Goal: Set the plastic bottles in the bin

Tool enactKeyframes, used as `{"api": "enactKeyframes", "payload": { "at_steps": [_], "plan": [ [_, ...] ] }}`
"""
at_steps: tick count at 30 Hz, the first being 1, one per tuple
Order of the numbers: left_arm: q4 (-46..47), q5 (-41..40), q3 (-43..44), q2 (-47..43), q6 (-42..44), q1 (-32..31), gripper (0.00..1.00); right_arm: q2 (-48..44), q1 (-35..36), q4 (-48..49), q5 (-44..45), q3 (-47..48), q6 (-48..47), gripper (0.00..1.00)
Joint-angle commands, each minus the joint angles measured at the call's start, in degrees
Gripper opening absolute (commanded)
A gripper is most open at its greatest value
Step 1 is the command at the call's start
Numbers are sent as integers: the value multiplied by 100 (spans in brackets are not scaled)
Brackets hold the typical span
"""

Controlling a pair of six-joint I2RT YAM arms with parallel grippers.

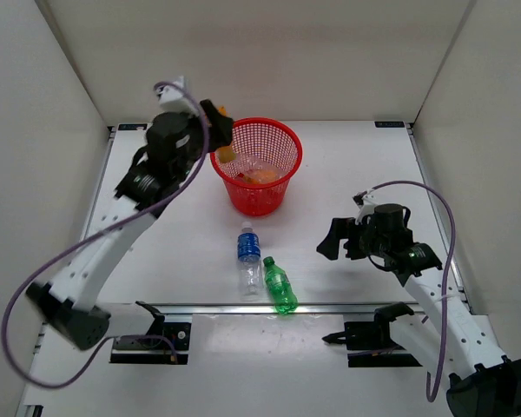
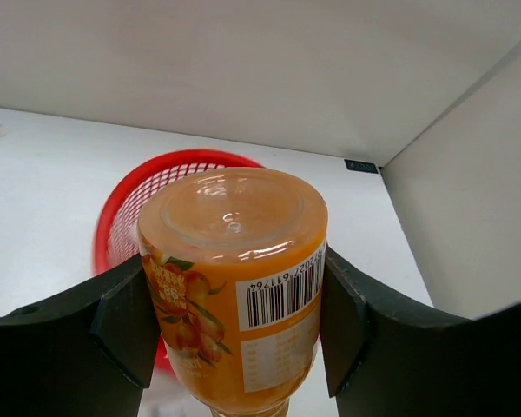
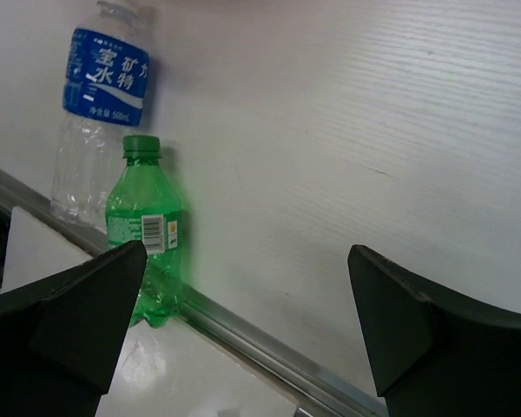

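The green bottle's shoulder (image 1: 273, 272) (image 3: 145, 193) is below my right gripper and closer than the blue-label bottle. I will move my right gripper down and to the left in the top view next.
My left gripper (image 1: 219, 132) is shut on an orange bottle (image 2: 234, 287) and holds it over the left rim of the red mesh bin (image 1: 262, 187); the bottle (image 1: 225, 152) hangs cap down. The bin (image 2: 130, 221) also shows behind the bottle in the left wrist view. Another orange bottle (image 1: 260, 175) lies inside the bin with something clear beside it. A clear bottle with a blue label (image 1: 248, 256) and a green bottle (image 1: 280, 287) lie on the table near the front rail. Both show in the right wrist view: blue-label (image 3: 100, 113), green (image 3: 148, 230). My right gripper (image 1: 334, 241) is open and empty, right of them.
A metal rail (image 1: 269, 307) runs along the table's front edge, just behind the arm bases. White walls enclose the table on the left, back and right.
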Motion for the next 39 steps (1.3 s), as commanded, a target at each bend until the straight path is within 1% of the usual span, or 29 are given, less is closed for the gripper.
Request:
{"api": "enactKeyframes", "payload": {
  "at_steps": [1,2,3,4,5,6,7,8,9,13,14,15,17,20,21,22,23,25,27,28,29,30,32,34,36,37,39],
  "plan": [
    [6,45,615,1525,178,-136,56,-162,331,390,19,-77,253,99],
    [-73,-51,949,1711,213,-241,65,-162,480,416,168,-103,245,99],
    [-117,-43,1257,2026,274,-303,71,-171,690,408,248,-60,245,99],
    [-204,-148,1399,2256,301,-312,73,-145,893,399,475,-7,218,99],
    [-362,-122,1636,2502,327,-356,77,-84,990,417,660,37,183,100],
    [-520,-18,1873,2583,336,-322,89,-31,1157,443,671,81,79,99],
    [-600,27,1945,2670,292,-304,96,65,1332,443,679,108,43,99],
    [-705,36,2050,2654,327,-312,99,162,1430,443,688,186,-18,99],
    [-671,1,1973,2619,345,-339,99,302,1579,460,758,239,-36,99],
    [-671,-131,1464,1900,363,-471,98,742,2264,785,820,327,-221,99],
    [-758,-166,1401,1602,319,-497,98,786,2449,855,829,371,-239,99],
    [-846,-184,1122,1469,336,-497,99,944,2546,900,872,380,-291,99],
    [-899,-193,585,733,100,-436,99,1164,2853,1023,925,415,-362,100],
    [-1075,9,-765,-234,-190,-191,99,1560,3188,1234,1048,424,-406,99],
    [-1249,18,-936,-551,-322,-155,99,1752,3311,1330,1109,433,-502,99],
    [-1503,105,-1277,-841,-349,-93,98,1884,3355,1392,1258,416,-485,99],
    [-1819,106,-1558,-949,-332,-23,99,2060,3417,1445,1294,415,-537,98],
    [-2146,-86,-2050,-1483,-568,-84,99,2245,3566,1646,1452,311,-564,95],
    [-2322,175,-2727,-1933,-736,38,99,2508,3540,1743,1400,275,-573,93],
    [-2376,324,-2869,-2213,-788,170,98,2597,3558,1753,1391,292,-573,92],
    [-2498,413,-3106,-2302,-850,241,99,2737,3584,1770,1357,284,-573,91],
    [-2638,379,-3308,-2486,-877,381,98,2834,3610,1822,1435,258,-538,91],
    [-2727,519,-3581,-2838,-1026,495,99,2992,3654,1884,1418,205,-477,90],
    [-2754,668,-3758,-3023,-1096,584,98,3107,3637,2173,1453,-40,-389,84],
    [-2789,783,-3908,-3085,-1140,593,98,3142,3559,2236,1549,-173,-143,81],
    [-2815,757,-3978,-3051,-1141,567,99,3160,3514,2297,1532,-260,-81,79],
    [-2772,757,-3978,-2981,-1132,549,99,3125,3444,2280,1584,-279,15,76]
  ]
}}
